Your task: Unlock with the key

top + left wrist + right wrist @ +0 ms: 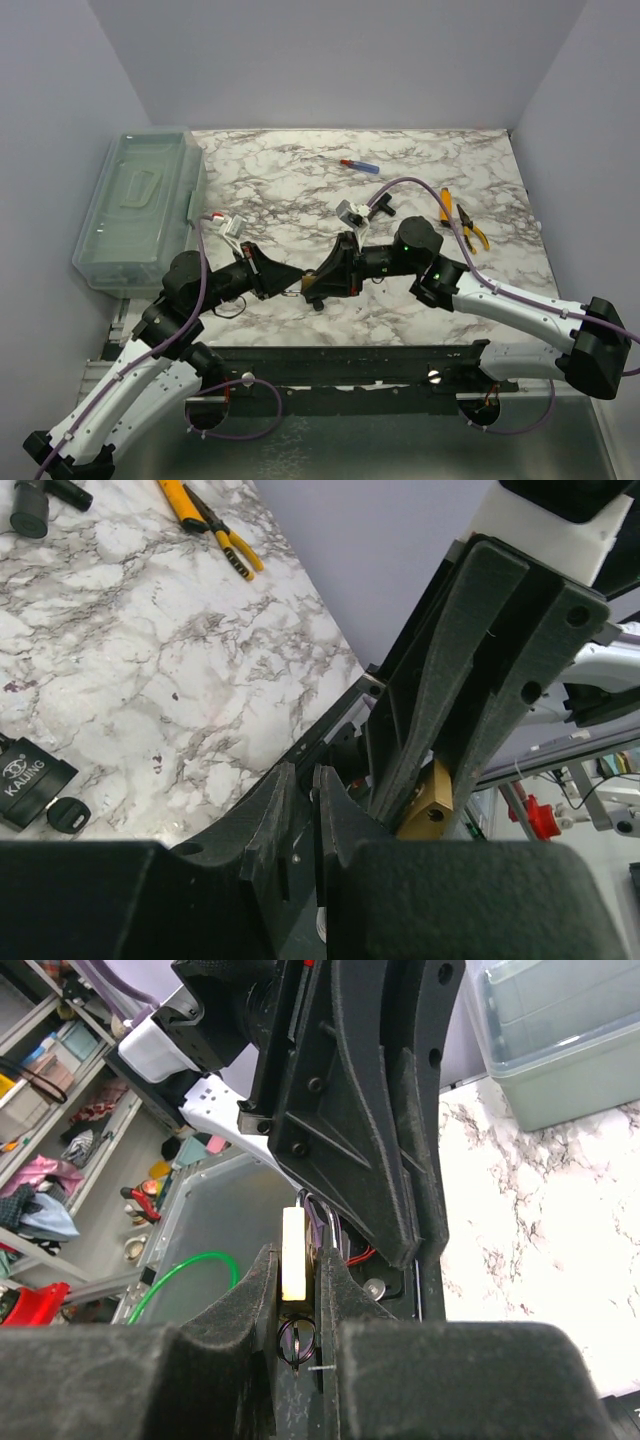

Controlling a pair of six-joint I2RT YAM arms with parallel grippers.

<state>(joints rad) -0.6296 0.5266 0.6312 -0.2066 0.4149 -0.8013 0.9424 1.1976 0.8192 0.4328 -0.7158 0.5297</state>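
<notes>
The padlock moves away from my empty left gripper next in my right gripper, which tips downward and lowers outward to release it on the bare marble between the black tool and the pliers.
A brass padlock (313, 287) hangs above the table's near middle, and my right gripper (326, 274) is shut on its body. In the right wrist view the padlock (294, 1252) sits clamped between my fingers (345, 1290), with a dark wire ring (297, 1340) in the gap below it. My left gripper (286, 272) faces it tip to tip. No key (320, 825) shows between the left fingers (268, 810), which are shut and empty. Just beyond them, the padlock (430, 805) shows a round hole between the right gripper's fingers.
A black padlock (28, 778) with a black-headed key (68, 814) lies on the marble. Yellow-handled pliers (462, 220) lie at the right and a blue and red tool (358, 164) at the back. A clear plastic box (140, 205) stands at the left edge.
</notes>
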